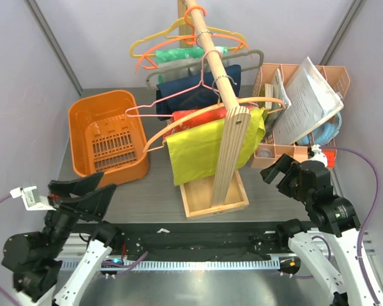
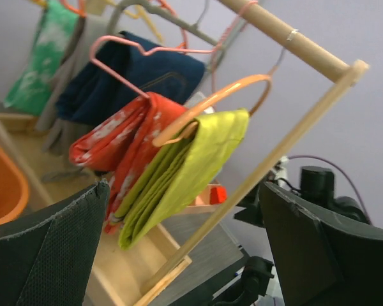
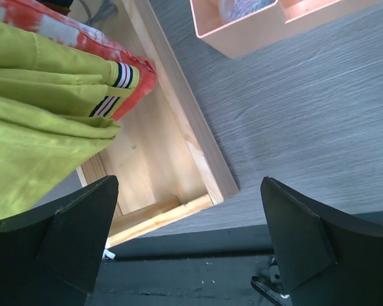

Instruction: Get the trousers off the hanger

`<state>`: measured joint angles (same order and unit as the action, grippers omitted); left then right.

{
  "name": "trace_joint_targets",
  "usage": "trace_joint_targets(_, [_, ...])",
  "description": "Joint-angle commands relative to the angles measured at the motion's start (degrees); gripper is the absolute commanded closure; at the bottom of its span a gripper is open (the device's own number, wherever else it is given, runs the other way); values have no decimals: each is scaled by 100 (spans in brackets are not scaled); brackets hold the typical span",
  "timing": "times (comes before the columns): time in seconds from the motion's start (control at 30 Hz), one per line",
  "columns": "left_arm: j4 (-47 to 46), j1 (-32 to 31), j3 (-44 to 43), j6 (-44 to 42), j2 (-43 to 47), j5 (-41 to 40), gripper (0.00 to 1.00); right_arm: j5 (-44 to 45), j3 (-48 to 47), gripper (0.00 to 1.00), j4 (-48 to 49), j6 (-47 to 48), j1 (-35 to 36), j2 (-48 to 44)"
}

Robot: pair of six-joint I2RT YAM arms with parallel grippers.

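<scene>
My left gripper is going to lift outward and to the right in the top view to close on the hanger's upper arm, since it is bare above the trousers (image 1: 198, 153).
The yellow-green trousers (image 1: 198, 153) hang folded over the lower bar of the peach hanger (image 1: 172, 127), whose hook sits on the wooden rail (image 1: 212, 48). In the left wrist view the trousers (image 2: 179, 172) droop from the hanger (image 2: 210, 102) just beyond my fingers. My left gripper (image 1: 86, 191) is low at the near left, open and empty, well short of the garment. My right gripper (image 1: 282, 173) is at the near right of the rack, open and empty. The right wrist view has the trousers (image 3: 38, 134) at its left edge, above the rack's base.
A red patterned cloth (image 1: 191, 118) hangs right behind the trousers, with a navy garment (image 1: 191, 89) further back. The rack's wooden tray base (image 1: 214, 191) and upright plank (image 1: 233, 153) stand mid-table. An orange basket (image 1: 108, 134) sits left, a peach organizer (image 1: 300, 108) right.
</scene>
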<state>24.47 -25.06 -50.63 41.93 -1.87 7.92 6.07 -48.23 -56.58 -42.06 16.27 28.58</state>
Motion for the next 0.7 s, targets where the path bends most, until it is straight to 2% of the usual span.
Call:
trace_joint_targets(0.0, [2944,-8,-1550,-237,-954,-1091,0,299,-740,0,-512,348,-10,-10])
trace_joint_targets(0.1, [3520,-8,-2212,-169,-1228,-1354,0,281,-1118,0,-539,181,-10,-368])
trace_joint_targets(0.27, [2660,-166,-1951,34,-824,-1109,0,-535,-1171,0,-12,427,-10,-1231])
trace_joint_targets(0.37, [2747,-377,-2117,-97,-1350,-890,0,-1201,-1329,0,-212,672,-1,-995])
trace_joint_targets(0.47, [2617,-394,-2512,-615,-1939,-328,0,-1668,-1478,0,-345,909,-10,-688])
trace_joint_targets(0.67, [1177,-403,-2793,-1073,-2800,534,2,-1977,-2128,1,-223,1051,-10,-214])
